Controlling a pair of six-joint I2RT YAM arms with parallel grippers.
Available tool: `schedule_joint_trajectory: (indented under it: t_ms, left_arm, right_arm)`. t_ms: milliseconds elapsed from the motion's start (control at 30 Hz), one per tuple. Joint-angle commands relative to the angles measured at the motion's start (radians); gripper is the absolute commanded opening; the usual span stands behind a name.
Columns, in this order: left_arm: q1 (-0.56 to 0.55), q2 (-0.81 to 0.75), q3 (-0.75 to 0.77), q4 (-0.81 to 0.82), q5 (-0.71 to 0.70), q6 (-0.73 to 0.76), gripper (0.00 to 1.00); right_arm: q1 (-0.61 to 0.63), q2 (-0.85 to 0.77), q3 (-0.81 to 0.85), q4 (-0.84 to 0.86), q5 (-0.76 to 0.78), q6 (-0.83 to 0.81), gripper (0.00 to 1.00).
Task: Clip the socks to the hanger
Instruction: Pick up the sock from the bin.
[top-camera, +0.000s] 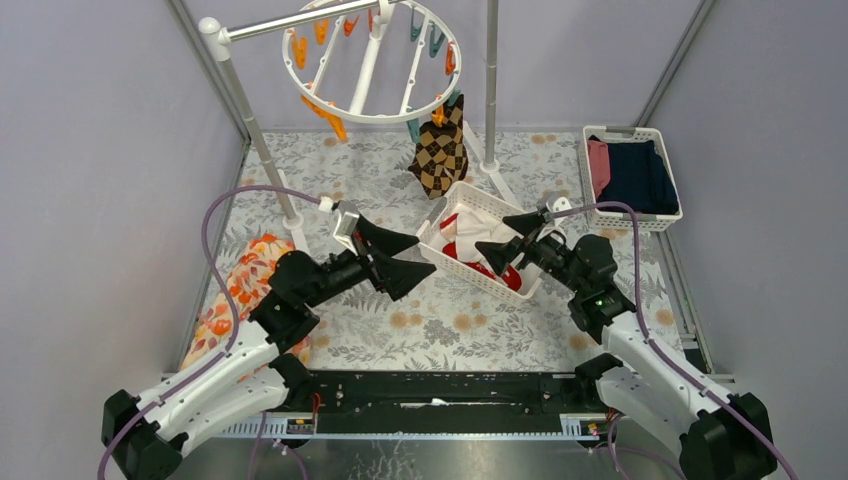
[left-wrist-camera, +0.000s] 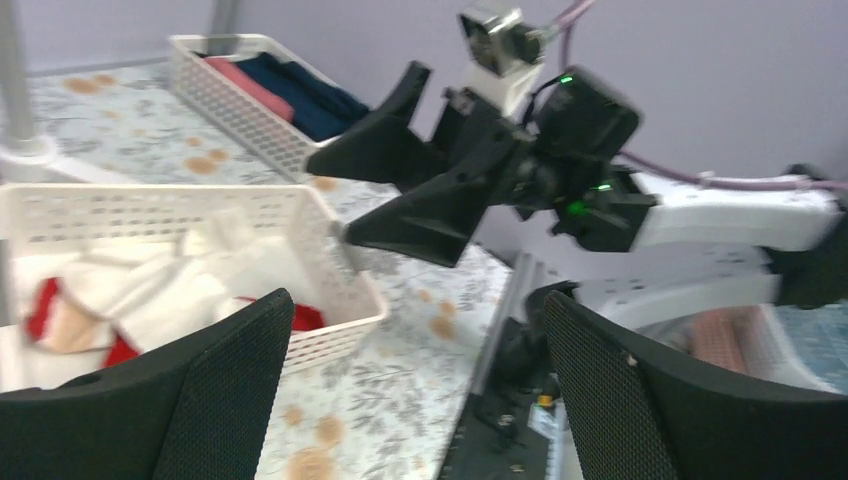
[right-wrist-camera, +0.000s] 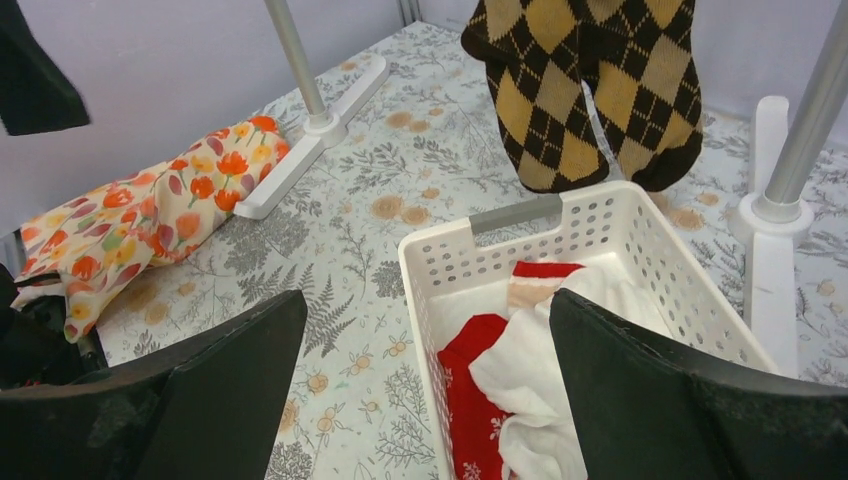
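The robot's right gripper needs to tilt down and lower onto the whitish sock's bunched middle (top-camera: 470, 240) (right-wrist-camera: 528, 372), because the whitish sock lies over the red ones in the basket.
The round white hanger (top-camera: 370, 60) hangs at the back with orange and teal pins on its rim. The argyle socks (top-camera: 440, 152) hang clipped from its near right rim and also show in the right wrist view (right-wrist-camera: 590, 90). Red socks (right-wrist-camera: 480, 400) and a whitish sock (right-wrist-camera: 545, 380) lie in a white slatted basket (top-camera: 455, 212). My left gripper (top-camera: 395, 255) is open and empty, just left of that basket. My right gripper (top-camera: 505, 240) is open and empty, over the basket's near right end, above the red and whitish socks.
A second white basket (top-camera: 668, 170) at the back right holds navy and pink folded clothes. An orange floral cloth (top-camera: 245, 285) lies at the left by the left arm. The hanger stand's poles and feet (top-camera: 290, 215) rise at the back left and back middle.
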Motion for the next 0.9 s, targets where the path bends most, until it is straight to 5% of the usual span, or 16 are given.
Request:
schedule_joint_trajectory:
  t_ms: [0, 367, 667, 867]
  left_arm:
    - [-0.015, -0.021, -0.068, -0.039, -0.173, 0.202, 0.98]
    - [-0.014, -0.012, -0.311, 0.311, -0.203, 0.204, 0.99]
    - [-0.013, 0.036, -0.340, 0.325, -0.216, 0.209, 0.99]
    - [-0.013, 0.081, -0.351, 0.357, -0.219, 0.152, 0.98]
  right_arm:
    - [0.001, 0.020, 0.021, 0.014, -0.013, 0.018, 1.00]
    - [0.000, 0.173, 0.028, 0.065, 0.120, -0.015, 1.00]
    - [0.000, 0.302, 0.173, -0.094, 0.324, -0.022, 1.00]
    - [0.000, 0.444, 0.251, -0.185, 0.302, 0.004, 0.98]
